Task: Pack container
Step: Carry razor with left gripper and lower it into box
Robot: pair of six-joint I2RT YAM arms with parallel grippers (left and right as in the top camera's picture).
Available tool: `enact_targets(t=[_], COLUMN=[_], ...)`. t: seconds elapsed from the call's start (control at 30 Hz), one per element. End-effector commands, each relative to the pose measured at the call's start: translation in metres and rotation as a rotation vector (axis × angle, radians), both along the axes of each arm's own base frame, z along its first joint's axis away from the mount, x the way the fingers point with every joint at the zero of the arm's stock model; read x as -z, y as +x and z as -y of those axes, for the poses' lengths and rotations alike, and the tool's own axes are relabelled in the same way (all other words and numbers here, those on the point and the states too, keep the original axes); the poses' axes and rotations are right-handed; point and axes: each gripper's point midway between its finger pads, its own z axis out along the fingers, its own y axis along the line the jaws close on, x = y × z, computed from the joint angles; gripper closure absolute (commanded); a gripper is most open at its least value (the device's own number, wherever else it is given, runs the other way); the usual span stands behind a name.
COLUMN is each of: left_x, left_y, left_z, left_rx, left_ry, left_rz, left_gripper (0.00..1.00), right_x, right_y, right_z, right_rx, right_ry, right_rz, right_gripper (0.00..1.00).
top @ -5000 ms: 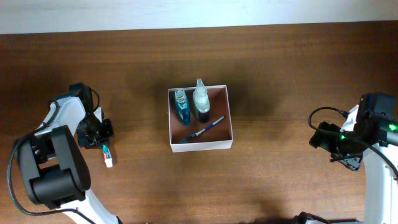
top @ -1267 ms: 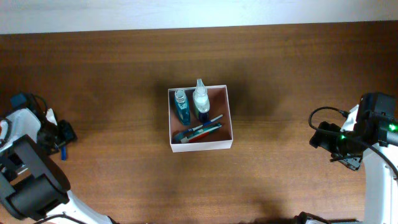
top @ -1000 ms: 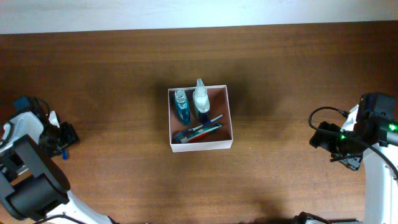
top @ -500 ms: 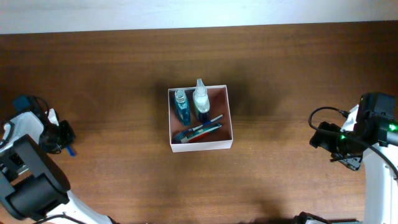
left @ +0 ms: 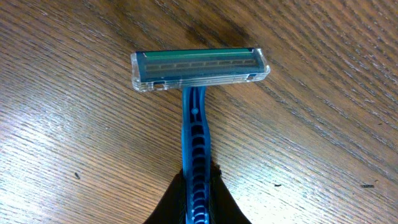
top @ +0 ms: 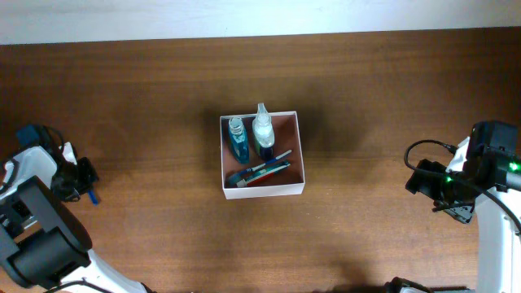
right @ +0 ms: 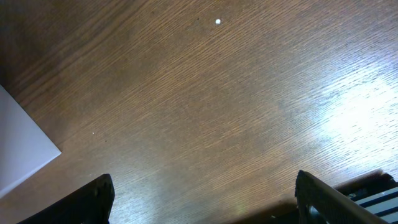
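Note:
The razor is still outside the container, so my left gripper should next lift, swing over the toothbrush and tube [top: 263, 169], and go down to release the handle.
The container [top: 296, 150], a square white-walled box with a reddish-brown inside, stands mid-table. It holds a blue bottle [top: 238, 140], a clear spray bottle [top: 262, 130], a toothbrush and a red-green tube at the front. My left gripper [top: 84, 185] is at the far left, shut on the handle of a blue razor [left: 196, 118]. The razor's clear head lies flat on the wood in the left wrist view. My right gripper [top: 446, 195] is open and empty at the far right, jaws wide over bare wood [right: 205, 205].
The container's white corner [right: 22, 152] shows at the left edge of the right wrist view. The brown wood table [top: 163, 89] lies around the container. A pale wall strip runs along the far edge.
The left arm moved from beside a tube near the container out to the far left. The tube now lies in the container. The left gripper closed on the blue razor. The right arm is still.

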Motion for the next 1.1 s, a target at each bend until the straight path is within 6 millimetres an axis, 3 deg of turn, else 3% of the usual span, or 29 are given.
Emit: enact_targets(t=[0.0, 0.17, 0.27, 0.37, 0.47, 0.53, 0.6, 0.63, 0.73, 0.77, 0.87, 0.93, 1.07], left_x=[0.013, 0.004, -0.026, -0.071, -0.129, -0.187, -0.209, -0.225, -0.235, -0.235, -0.227, -0.216, -0.186], left_y=[-0.011, -0.006, 0.012, 0.033, 0.052, 0.063, 0.063, 0.06, 0.046, 0.043, 0.02, 0.013, 0.011], left_z=[0.01, 0.015, 0.021, 0.04, 0.08, 0.143, 0.18, 0.222, 0.294, 0.307, 0.381, 0.41, 0.428], left_rx=[0.005, -0.002, 0.019, 0.081, 0.213, 0.472, 0.63, 0.814, 1.137, 1.196, 1.516, 1.621, 1.668], left_ry=[-0.038, -0.066, -0.081, -0.069, -0.038, 0.009, 0.038, 0.06, 0.073, 0.072, 0.056, 0.047, -0.003], left_rz=[-0.041, -0.008, 0.079, 0.196, 0.345, 0.496, 0.557, 0.605, 0.648, 0.652, 0.667, 0.657, 0.578], left_gripper=[1.0, 0.99, 1.0, 0.99, 1.0, 1.0, 1.0, 1.0, 1.0, 1.0, 1.0, 1.0, 1.0], right_x=[0.002, 0.002, 0.002, 0.002, 0.002, 0.002, 0.002, 0.002, 0.002, 0.002, 0.002, 0.002, 0.002], right_y=[-0.001, -0.001, -0.001, -0.001, -0.001, -0.001, -0.001, -0.001, -0.001, -0.001, -0.001, -0.001, -0.001], right_z=[0.0, 0.0, 0.0, 0.0, 0.0, 0.0, 0.0, 0.0, 0.0, 0.0, 0.0, 0.0, 0.0], right_rx=[-0.01, -0.01, -0.01, -0.01, -0.01, -0.01, -0.009, -0.01, -0.01, -0.01, -0.01, -0.01, -0.01], right_ry=[-0.011, -0.011, -0.011, -0.011, -0.01, -0.01, -0.01, -0.01, -0.01, -0.01, -0.01, -0.01, -0.01], right_rz=[-0.011, -0.011, -0.01, -0.01, -0.01, -0.01, -0.01, -0.01, -0.01, -0.01, -0.011, -0.011, -0.01], right_gripper=[0.14, 0.14, 0.15, 0.14, 0.14, 0.14, 0.14, 0.14, 0.14, 0.14, 0.14, 0.14, 0.15])
